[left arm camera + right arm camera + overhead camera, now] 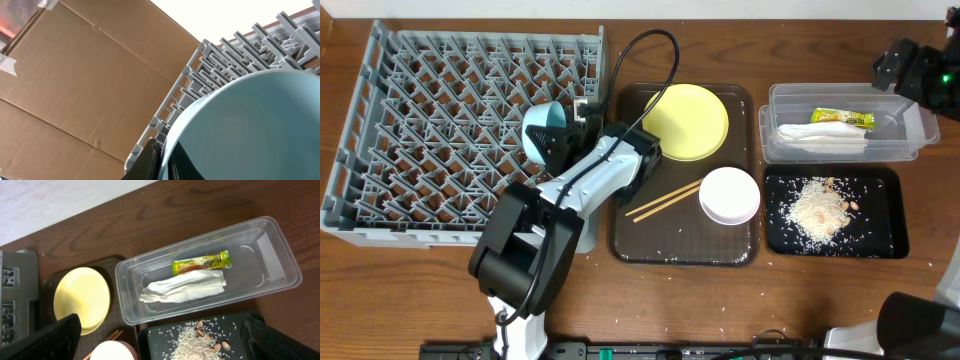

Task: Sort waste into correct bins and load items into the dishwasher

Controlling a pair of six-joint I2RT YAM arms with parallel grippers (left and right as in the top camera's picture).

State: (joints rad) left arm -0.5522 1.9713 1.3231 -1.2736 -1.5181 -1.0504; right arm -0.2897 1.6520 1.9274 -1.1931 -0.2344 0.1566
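Note:
I should lower my left gripper and move it farther over the grey dish rack's wires [517,134] [246,59] before I let go of the rim of the light-blue bowl.
My left gripper [162,155] is shut on the rim of the light-blue bowl [542,131], holding it tilted over the right edge of the grey dish rack [440,120]; the bowl [250,130] fills the left wrist view. The yellow plate [686,121], white bowl [729,194] and chopsticks [665,200] lie on the dark-brown tray [630,230]. The clear tub [272,255] holds the yellow-green wrapper [202,263] and white napkin [182,288]. The black tray [885,240] holds rice crumbs [817,211]. My right gripper [160,340] is open and empty above the tub and black tray.
A cardboard wall [75,75] stands beyond the rack. Stray rice grains lie on the table near the front edge [760,335]. The left arm [580,190] stretches across the brown tray's left side.

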